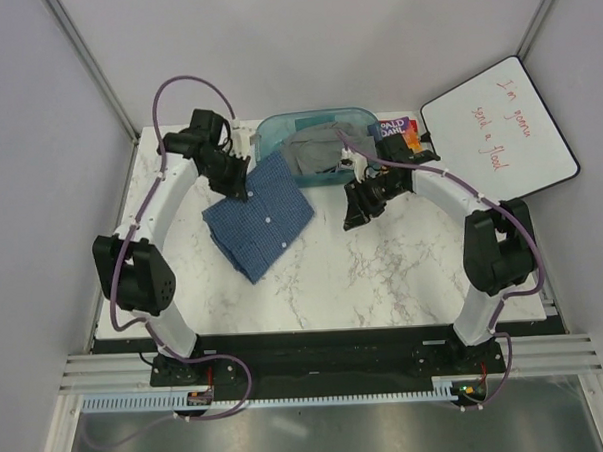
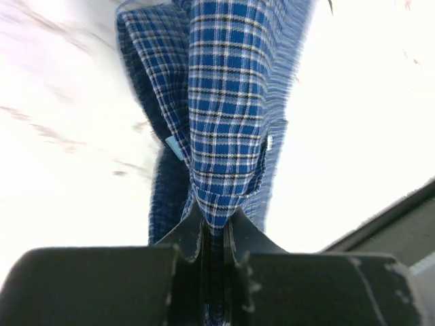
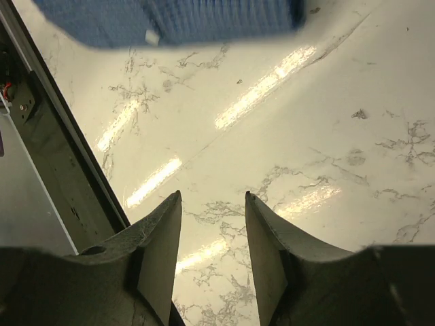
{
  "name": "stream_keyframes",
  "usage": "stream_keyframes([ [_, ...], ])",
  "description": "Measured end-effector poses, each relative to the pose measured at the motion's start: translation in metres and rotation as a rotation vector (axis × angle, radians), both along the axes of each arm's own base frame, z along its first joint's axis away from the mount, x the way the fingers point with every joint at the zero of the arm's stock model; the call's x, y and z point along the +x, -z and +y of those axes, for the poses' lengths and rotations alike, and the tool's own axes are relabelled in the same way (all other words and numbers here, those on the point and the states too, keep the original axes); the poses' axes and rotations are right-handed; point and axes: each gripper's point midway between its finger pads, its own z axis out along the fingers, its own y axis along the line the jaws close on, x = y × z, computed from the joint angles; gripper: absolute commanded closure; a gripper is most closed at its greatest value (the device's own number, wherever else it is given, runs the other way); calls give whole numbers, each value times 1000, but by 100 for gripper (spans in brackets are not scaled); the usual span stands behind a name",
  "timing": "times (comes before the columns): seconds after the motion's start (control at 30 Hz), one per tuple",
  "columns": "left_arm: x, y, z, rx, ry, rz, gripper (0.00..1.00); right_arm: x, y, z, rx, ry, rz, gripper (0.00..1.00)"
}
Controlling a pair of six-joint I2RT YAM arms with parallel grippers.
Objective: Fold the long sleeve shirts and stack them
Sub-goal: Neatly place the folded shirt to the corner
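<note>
The left gripper needs to carry the cloth across to the shirt's near edge (image 1: 285, 245) and release it there, since that edge lies back from the left gripper, to its right in the top view.
A blue checked long sleeve shirt (image 1: 260, 216) lies folded into a rough rectangle on the marble table, left of centre. My left gripper (image 1: 242, 192) is shut on its far edge; in the left wrist view the checked cloth (image 2: 228, 102) is pinched between the two fingers (image 2: 183, 234) and runs away from them. My right gripper (image 1: 353, 220) hovers to the right of the shirt, open with nothing between its fingers (image 3: 166, 234). The right wrist view shows bare marble below and the shirt's edge (image 3: 204, 20) at the top.
A clear blue bin (image 1: 318, 145) at the back of the table holds grey clothing (image 1: 313, 150). A colourful book (image 1: 400, 134) lies beside it, and a whiteboard (image 1: 499, 127) rests at the back right. The table's dark front edge (image 3: 61, 156) runs along the left of the right wrist view.
</note>
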Motion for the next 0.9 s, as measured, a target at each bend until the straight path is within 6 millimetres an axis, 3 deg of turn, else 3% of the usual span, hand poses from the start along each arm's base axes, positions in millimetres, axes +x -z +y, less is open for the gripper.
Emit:
stream_keyframes([
  [0.13,18,-53,0,132,46,-195,98,1,-2,-4,17,15,16,50],
  [0.23,3,-57,-16,222,110,-244,98,0,-4,-7,37,30,35,50],
  [0.3,-19,-37,-31,278,176,-232,98,-4,-4,-10,53,44,61,50],
  [0.5,-96,83,-72,419,347,-10,98,-37,16,-24,73,91,202,48],
  [0.6,-118,125,-95,455,380,76,96,-57,32,-31,58,120,288,45],
  [0.63,-124,133,-103,450,385,95,81,-63,37,-33,53,130,314,43],
  [0.7,-131,137,-120,426,388,120,61,-72,43,-36,46,149,359,39],
  [0.73,-132,132,-131,386,382,123,50,-75,44,-37,44,159,372,38],
  [0.77,-130,124,-144,337,374,121,46,-76,44,-39,43,167,381,36],
  [0.8,-126,113,-158,283,367,112,34,-76,43,-39,43,175,383,36],
  [0.9,-118,76,-197,109,380,83,29,-74,41,-40,44,191,383,35],
])
